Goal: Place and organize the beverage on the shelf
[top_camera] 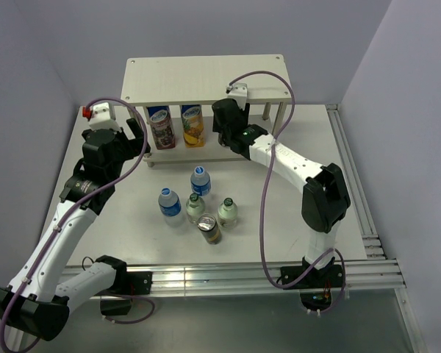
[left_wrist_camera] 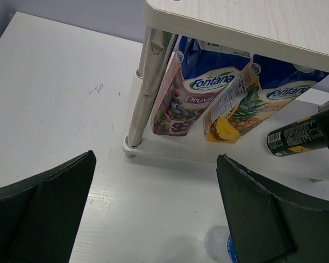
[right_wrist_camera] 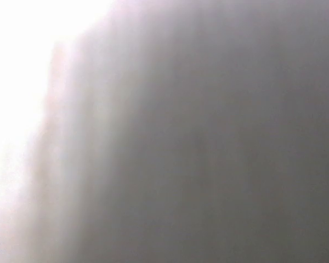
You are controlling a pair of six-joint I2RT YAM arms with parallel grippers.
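The dark can hangs tilted above the bare lower board (top_camera: 217,149) beside the pineapple carton, so I need to bring my right gripper down to that spot, turning the can upright, then let go of it.
The shelf (top_camera: 206,77) stands at the back of the table. My right gripper (top_camera: 226,121) reaches under its top board, shut on a dark can (left_wrist_camera: 296,137) that hangs tilted over the lower board (left_wrist_camera: 208,152). The right wrist view is only a grey blur. My left gripper (left_wrist_camera: 156,160) is open and empty, high over the table in front of the shelf's left post (left_wrist_camera: 148,82). Between the arms stand two clear blue-labelled bottles (top_camera: 200,179) (top_camera: 169,204), two green glass bottles (top_camera: 195,207) (top_camera: 228,211) and a second dark can (top_camera: 209,228).
Two tall printed juice cartons (left_wrist_camera: 181,96) (left_wrist_camera: 236,104) stand on the left half of the lower board. A clear bottle's base (left_wrist_camera: 216,244) shows just under my left gripper's right finger. Walls close in on both sides of the table.
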